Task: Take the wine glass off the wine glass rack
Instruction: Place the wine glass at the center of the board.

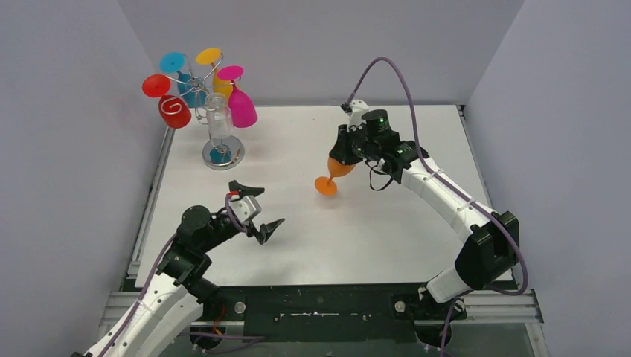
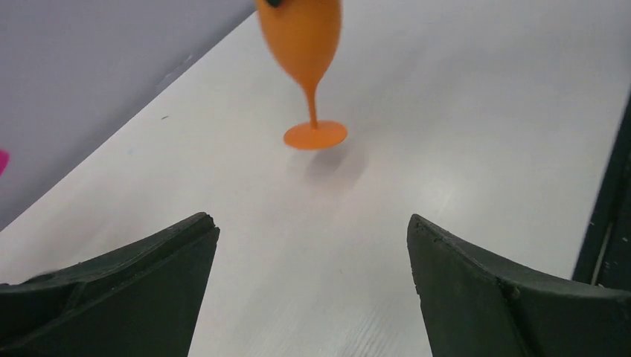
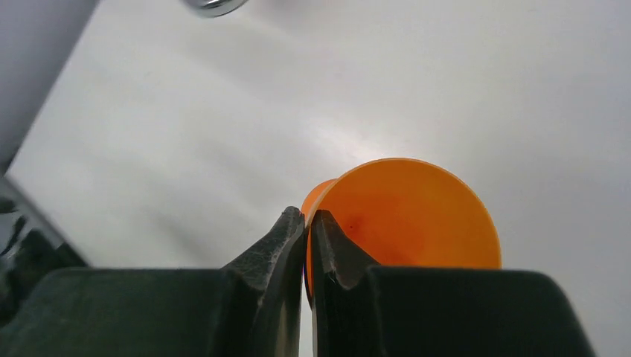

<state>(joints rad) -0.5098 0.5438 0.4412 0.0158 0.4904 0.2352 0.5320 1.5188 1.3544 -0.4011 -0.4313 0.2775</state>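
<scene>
My right gripper should next move down and well outward, tilting the glass upright to release it on the bare tabletop, because its foot [image 2: 315,135] hangs above its shadow.
The wine glass rack [image 1: 223,155] stands at the table's back left, a silver wire stand on a round shiny base. Several glasses hang on it: red [image 1: 173,110], blue [image 1: 173,62], yellow [image 1: 209,56], pink [image 1: 241,106] and a clear one [image 1: 218,119]. My right gripper [image 1: 350,152] is shut on the rim of an orange wine glass [image 1: 338,169], away from the rack at mid-table. The glass is tilted, its foot [image 2: 315,135] low near the table. The right wrist view shows my gripper [image 3: 306,216] pinching the orange rim [image 3: 417,216]. My left gripper [image 1: 258,204] is open and empty.
The white tabletop [image 1: 417,141] is walled by grey panels at the back and both sides. The rack's base edge shows at the top of the right wrist view [image 3: 214,6]. The left wrist view shows my left gripper [image 2: 312,223] over bare table, facing the orange glass [image 2: 301,37].
</scene>
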